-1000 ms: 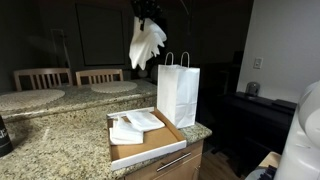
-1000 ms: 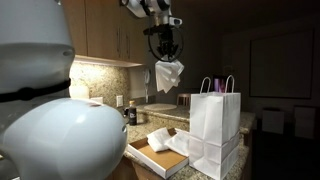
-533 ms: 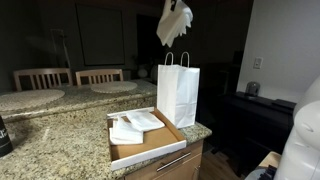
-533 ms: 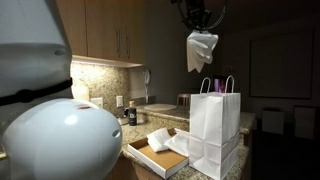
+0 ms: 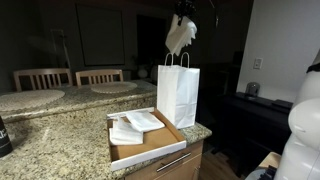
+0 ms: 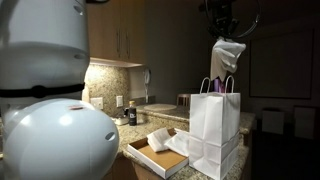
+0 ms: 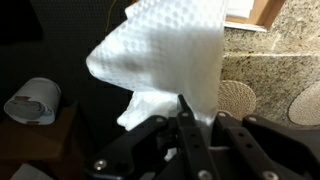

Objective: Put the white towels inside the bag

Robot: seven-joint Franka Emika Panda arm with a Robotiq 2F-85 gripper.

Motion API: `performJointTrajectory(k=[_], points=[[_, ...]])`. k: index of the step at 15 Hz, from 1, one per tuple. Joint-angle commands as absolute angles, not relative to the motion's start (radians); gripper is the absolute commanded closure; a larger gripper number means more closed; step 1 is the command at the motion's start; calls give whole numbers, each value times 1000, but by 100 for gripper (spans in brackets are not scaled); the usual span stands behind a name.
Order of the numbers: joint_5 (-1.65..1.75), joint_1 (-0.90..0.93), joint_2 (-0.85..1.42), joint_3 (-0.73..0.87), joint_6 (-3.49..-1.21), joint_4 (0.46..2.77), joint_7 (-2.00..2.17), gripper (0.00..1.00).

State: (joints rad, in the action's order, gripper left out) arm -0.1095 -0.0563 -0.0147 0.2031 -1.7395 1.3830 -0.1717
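Observation:
The gripper moves down toward the bag's open top (image 5: 180, 68) next and releases the white towel there, as its hanging end is still above the bag's rim.
My gripper (image 5: 182, 13) is shut on a white towel (image 5: 179, 37) that hangs down right above the open top of the white paper bag (image 5: 178, 94). In an exterior view the gripper (image 6: 222, 30) holds the towel (image 6: 226, 58) just above the bag (image 6: 214, 130) and its handles. In the wrist view the towel (image 7: 170, 60) fills the middle, pinched between the dark fingers (image 7: 188, 122). More white towels (image 5: 135, 125) lie in a shallow cardboard box (image 5: 160, 143) on the granite counter; they also show in an exterior view (image 6: 168, 141).
The granite counter (image 5: 50, 140) runs along the front, with its edge near the box. A raised granite counter with woven placemats (image 5: 113, 87) and two chairs (image 5: 40, 77) stand behind. Wooden cabinets (image 6: 115, 35) hang on the wall. A dark side table (image 5: 262, 105) stands beyond the bag.
The gripper has carried the towel sideways from over the box to above the bag, and it has risen a little.

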Motion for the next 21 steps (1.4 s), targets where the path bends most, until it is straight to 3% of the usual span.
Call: performJointTrajectory(k=[1, 12, 18, 19, 21], points=[[-46, -43, 89, 183, -1699, 1302, -186, 93], [99, 21, 127, 142, -1451, 1357, -372, 93], [73, -30, 190, 97, -1371, 1309, -368, 93], [68, -37, 197, 93, -1367, 1304, -364, 61], [59, -49, 200, 88, -1373, 1300, -357, 54]])
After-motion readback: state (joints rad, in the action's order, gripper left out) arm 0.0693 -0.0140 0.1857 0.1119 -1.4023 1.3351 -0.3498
